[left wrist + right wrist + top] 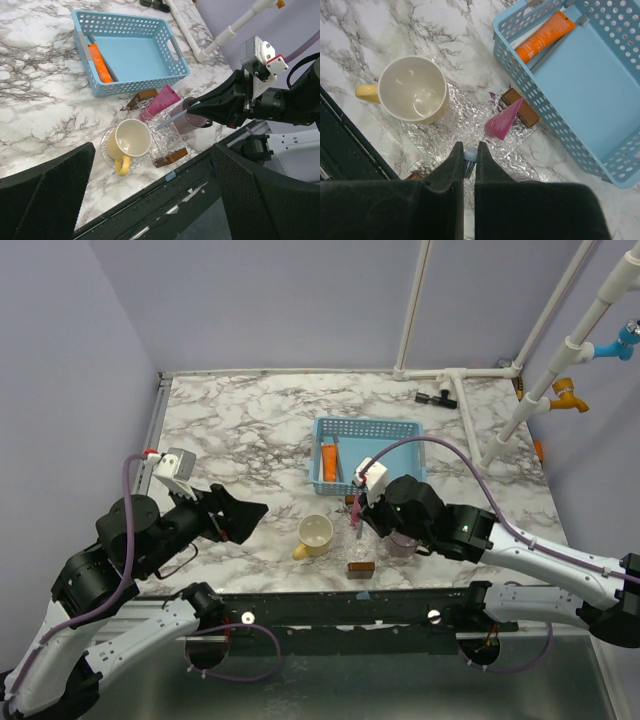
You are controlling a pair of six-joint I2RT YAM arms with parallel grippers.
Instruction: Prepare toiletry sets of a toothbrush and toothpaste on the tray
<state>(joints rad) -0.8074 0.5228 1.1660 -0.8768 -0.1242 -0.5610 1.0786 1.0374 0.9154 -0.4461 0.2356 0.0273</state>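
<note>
My right gripper moves down toward the clear glass beside the pink toothpaste tube [504,120] next to release the toothbrush, since the toothbrush's head still hangs above the tray.
A clear glass tray [465,125] [169,141] with brown wooden ends lies near the table's front edge. A pink toothpaste tube [504,120] [159,103] rests on it. My right gripper [469,149] [357,512] hangs over the tray, shut on the head of a light blue toothbrush [175,117], which slants down toward the glass. A blue basket [400,435] [580,80] behind holds an orange toothpaste [540,37] [100,62] and a grey toothbrush [114,75]. My left gripper [245,512] [155,200] is open and empty, left of the mug.
A yellow mug [315,535] [412,90] stands on a round glass coaster just left of the tray. A purple cup [192,122] sits to the tray's right under my right arm. White pipes [480,390] run along the back right.
</note>
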